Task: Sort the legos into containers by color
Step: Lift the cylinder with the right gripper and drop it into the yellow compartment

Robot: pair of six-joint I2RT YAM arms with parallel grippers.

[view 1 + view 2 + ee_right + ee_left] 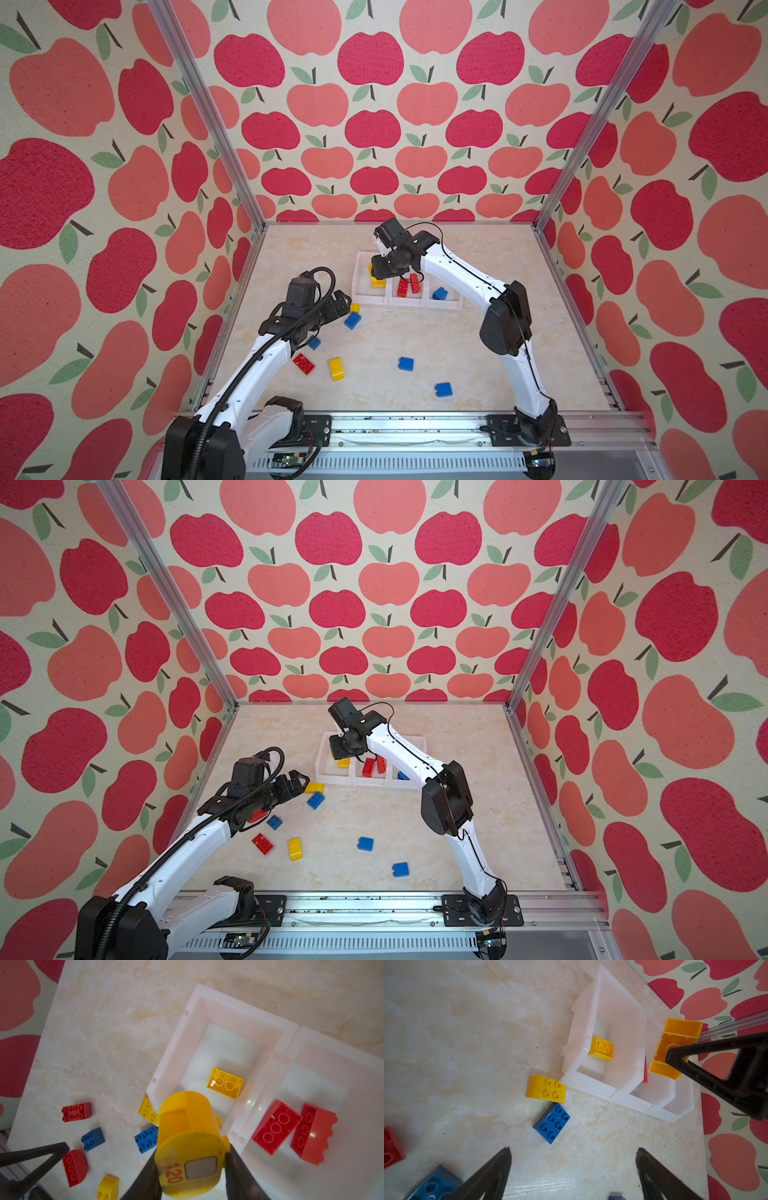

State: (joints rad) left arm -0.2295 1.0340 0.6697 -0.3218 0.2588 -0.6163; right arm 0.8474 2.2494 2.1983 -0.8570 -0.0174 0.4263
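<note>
Next I need to move my right gripper away from the red bricks and down to release the rounded yellow lego [187, 1126], since the yellow brick's bin [196, 1080] lies below the gripper.
My right gripper [191, 1153] is shut on a rounded yellow lego [187, 1126] with a "120" label, held above the left bin of the white containers [407, 302]. That bin holds a yellow brick [225, 1083]. Two red bricks [276, 1127] lie in the middle bin and a blue one [439, 293] in the right bin. My left gripper [573, 1148] is open and empty over the table. It is just short of a curved yellow brick [546, 1089] and a blue brick [552, 1123] at the containers' front left corner.
Loose legos lie on the marble table in front: a blue one [314, 343], a red one [304, 363], a yellow one [336, 368] and two blue ones [405, 364] [443, 390]. A rectangular red brick [74, 1167] lies under my left arm. Apple-patterned walls enclose the table.
</note>
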